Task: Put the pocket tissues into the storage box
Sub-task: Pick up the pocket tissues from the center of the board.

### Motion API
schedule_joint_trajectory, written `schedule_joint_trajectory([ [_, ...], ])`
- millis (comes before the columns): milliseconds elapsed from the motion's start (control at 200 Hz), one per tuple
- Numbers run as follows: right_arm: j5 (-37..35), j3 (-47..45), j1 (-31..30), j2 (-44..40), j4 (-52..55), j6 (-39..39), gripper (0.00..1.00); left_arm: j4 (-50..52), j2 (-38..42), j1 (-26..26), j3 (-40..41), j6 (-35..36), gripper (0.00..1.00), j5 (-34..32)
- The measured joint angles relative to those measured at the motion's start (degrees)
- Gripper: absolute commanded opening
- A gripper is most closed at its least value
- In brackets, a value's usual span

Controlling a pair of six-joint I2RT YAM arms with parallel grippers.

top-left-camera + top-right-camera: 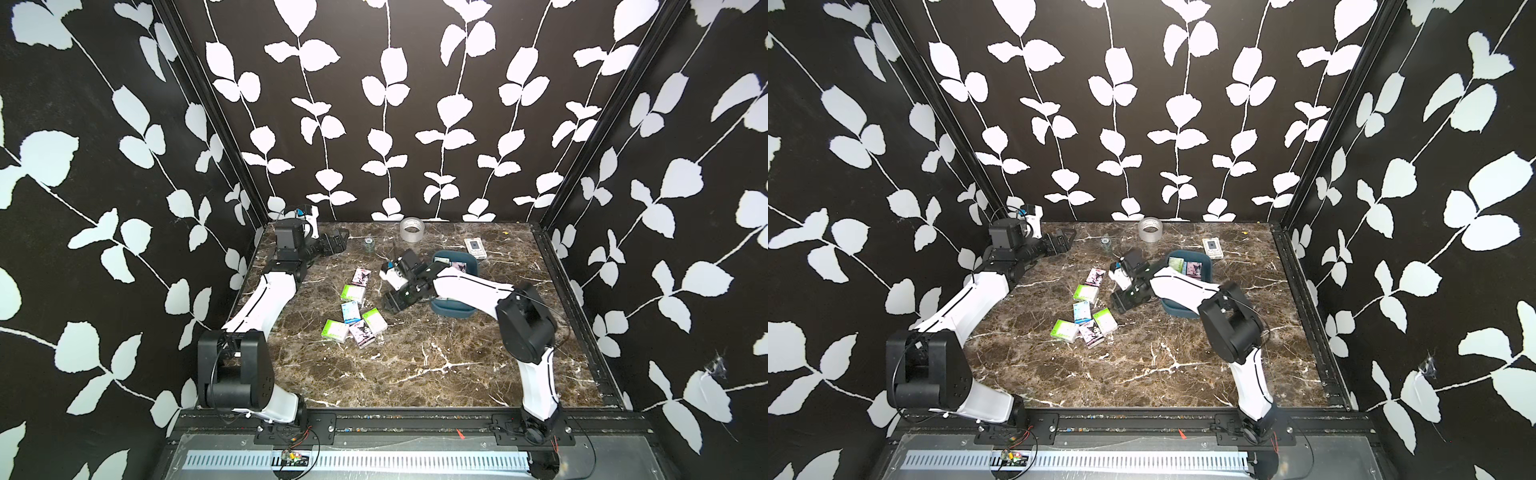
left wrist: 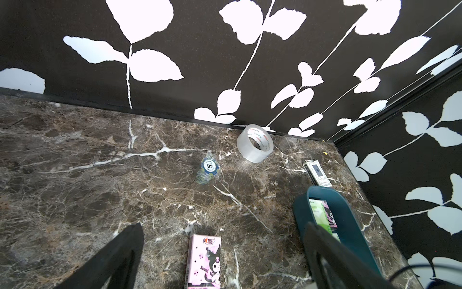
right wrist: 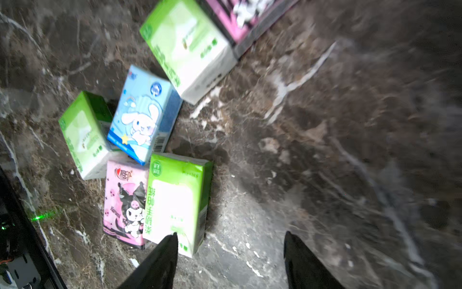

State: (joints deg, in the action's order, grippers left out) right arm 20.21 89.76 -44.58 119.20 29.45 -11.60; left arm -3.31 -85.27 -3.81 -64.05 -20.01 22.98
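My right gripper is to go down next, back toward the cluster of pocket tissues and onto the box-side edge of the nearest green pack, since bare tabletop leaves that side of the pack open.
Several pocket tissues lie loose mid-table in both top views: pink, green, blue, green, green, pink. The teal storage box sits to their right, partly under my right arm, with a green pack and a pink pack inside. My right gripper hovers open and empty just right of the cluster, one fingertip by a green pack. My left gripper stands open at the back left, facing a pink pack.
A clear tape roll stands by the back wall. A wrapped stack of chips lies left of it, and a white gadget with a dark screen lies behind the box. Walls enclose three sides of the marble table.
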Motion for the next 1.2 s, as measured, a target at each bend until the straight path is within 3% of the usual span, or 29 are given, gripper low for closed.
schedule_joint_trajectory([
  [215, 1.6, 0.8, -3.3, 3.3, 1.0, -0.2, 0.66, 0.0, 0.0, 0.0, 0.0, 0.0, 0.99, 0.0],
  [740, 2.7, 6.1, -3.7, 6.4, 3.0, -1.1, 0.59, 0.0, 0.0, 0.0, 0.0, 0.6, 0.99, -0.1],
  [945, 3.0, 9.8, -4.8, 8.6, 4.9, -1.2, 0.37, 0.0, 0.0, 0.0, 0.1, 0.9, 0.99, -0.3],
  [1060, 2.8, 11.3, -5.5, 9.3, 5.7, -1.2, 0.14, 0.1, 0.0, 0.0, 0.3, 1.2, 0.99, -0.5],
  [1200, 2.5, 11.8, -5.7, 9.4, 6.0, -1.0, 0.00, 0.2, 0.0, 0.0, 0.3, 1.2, 0.99, -0.6],
])
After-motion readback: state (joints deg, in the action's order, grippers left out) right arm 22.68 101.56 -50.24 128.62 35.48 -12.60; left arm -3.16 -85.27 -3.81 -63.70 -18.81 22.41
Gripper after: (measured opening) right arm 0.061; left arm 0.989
